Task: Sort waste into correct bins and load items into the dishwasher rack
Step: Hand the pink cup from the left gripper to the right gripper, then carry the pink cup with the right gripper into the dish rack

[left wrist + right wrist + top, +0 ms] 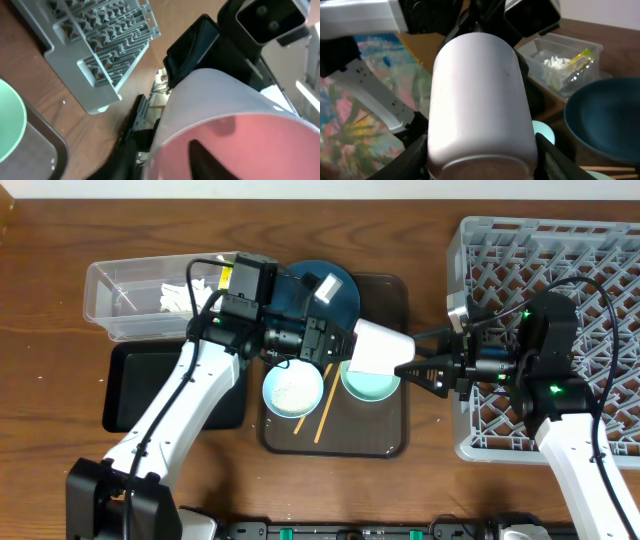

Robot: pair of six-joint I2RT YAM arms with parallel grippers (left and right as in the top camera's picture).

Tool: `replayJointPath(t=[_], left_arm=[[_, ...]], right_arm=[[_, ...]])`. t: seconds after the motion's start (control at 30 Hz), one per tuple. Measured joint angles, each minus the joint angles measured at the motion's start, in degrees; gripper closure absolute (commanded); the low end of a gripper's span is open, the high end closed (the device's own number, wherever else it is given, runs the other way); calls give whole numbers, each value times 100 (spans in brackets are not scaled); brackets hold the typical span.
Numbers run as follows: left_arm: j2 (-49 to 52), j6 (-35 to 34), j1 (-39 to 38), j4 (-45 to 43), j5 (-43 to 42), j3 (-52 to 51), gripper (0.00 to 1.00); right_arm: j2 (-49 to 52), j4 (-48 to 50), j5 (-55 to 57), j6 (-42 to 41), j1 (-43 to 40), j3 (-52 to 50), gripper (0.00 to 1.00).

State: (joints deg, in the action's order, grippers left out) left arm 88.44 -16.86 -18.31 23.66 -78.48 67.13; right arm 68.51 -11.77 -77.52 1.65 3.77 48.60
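My right gripper should swing over the grey rack's near side [507,418], away from the brown tray, tip downward and lower the cup rim-first, because it grips the cup's base.
The small pink cup [378,347] hangs on its side over the brown tray, between both arms. My right gripper [405,370] is shut on its base; in the right wrist view a black finger presses each side of the cup [477,90]. My left gripper [345,343] straddles the rim, one finger [202,157] inside the cup [225,105] and clear of its wall, jaws open. Below sit the mint-green bowl [370,388], a pale bowl of rice [292,388], chopsticks [322,415] and the dark blue plate [335,285]. The grey rack [560,260] stands at the right.
A clear tub [130,300] at the back left holds white tissue [175,295] and a green-and-yellow wrapper [580,57]. The black tray [135,385] lies in front of it. The brown tray [385,435] fills the middle, under the dishes.
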Motion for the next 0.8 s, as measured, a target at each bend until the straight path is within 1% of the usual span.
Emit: replayJointPath(t=[0.07,0.13,0.23,0.33,0.37,0.47,0.5,0.53,0.67,0.8], left_arm=[[-2,-7,-2,146,238,4,51],[-2,7,-4,466,734,11,47],[-2,4,-4,1040,1722,11,44],[-4,11,4,1620,2787,13,42],[-7,2,13,1784,3104,13,41],[-111,24,109,2282,4133,11,37],[-201,22,166,2435,4487,9,37],[-308,24,229,2555,4826,9,37],[-868,35,503,2940,6137,9,37],[-1357,35,789,3038,7003,11,37]], right_arm=[[0,-55,111,-52,0,0,59],[0,-212,363,-149,0,0,62],[0,-590,874,-232,0,0,62],[0,-1088,1646,-278,0,0,65],[0,-1228,1880,-278,0,0,68],[-13,-1910,2804,-315,-2,59,72],[-22,-2133,3091,-313,-2,107,76],[-46,-2439,3475,-339,-7,210,81],[-160,-3460,4850,-389,-131,922,82],[-264,-3960,6004,-514,-616,1659,86]])
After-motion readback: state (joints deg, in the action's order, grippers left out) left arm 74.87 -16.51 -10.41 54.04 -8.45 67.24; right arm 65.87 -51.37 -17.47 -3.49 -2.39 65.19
